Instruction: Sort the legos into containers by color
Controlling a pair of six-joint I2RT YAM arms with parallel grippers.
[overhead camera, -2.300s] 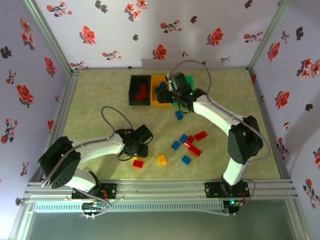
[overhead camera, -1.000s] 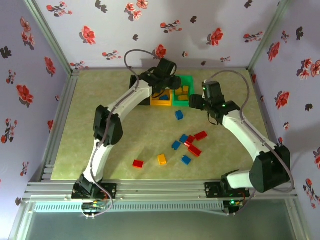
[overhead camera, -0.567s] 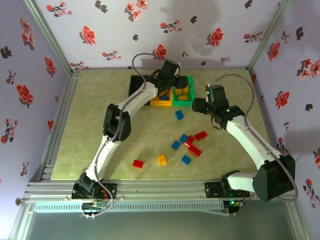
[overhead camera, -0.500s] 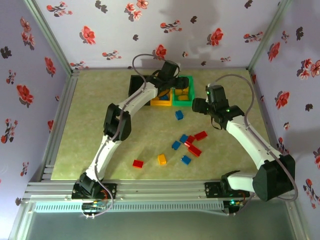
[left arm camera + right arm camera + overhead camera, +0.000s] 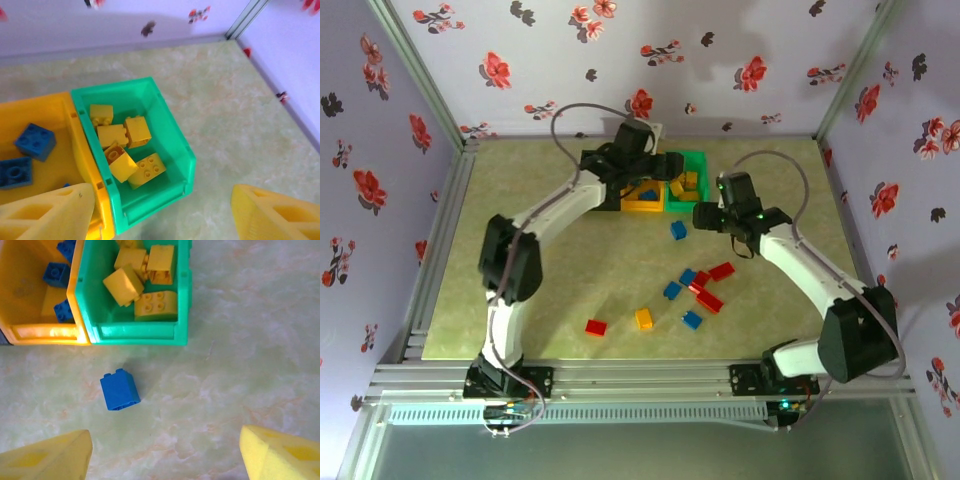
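My right gripper moves across to the loose blue lego (image 5: 678, 230) (image 5: 120, 391) before the green bin next, then down, and closes on its sides, since bare table surrounds it.
The green bin (image 5: 174, 134) holds several yellow legos (image 5: 125, 150). The orange bin (image 5: 35, 102) beside it holds blue legos (image 5: 34, 141). My left gripper (image 5: 165, 220) hangs open and empty over the green bin's near corner. The same gripper (image 5: 655, 165) sits above the bins at the back of the table. My right gripper (image 5: 165, 457) is open and empty above bare table. A loose blue lego (image 5: 119, 389) lies ahead of it and to its left, just in front of the green bin (image 5: 135, 335). That gripper (image 5: 705, 215) is right of this lego (image 5: 678, 230).
Loose legos lie mid-table: blue (image 5: 687, 276), red (image 5: 721, 270), red (image 5: 708, 298), red, blue (image 5: 672, 290), blue (image 5: 692, 320), yellow (image 5: 644, 319) and red (image 5: 596, 327). The black bin (image 5: 608, 203) is mostly behind my left arm. Flowered walls close in three sides.
My left gripper has opened above the bins and its arm has swung a little to the left. My right gripper has shifted left toward the lone blue lego, still open.
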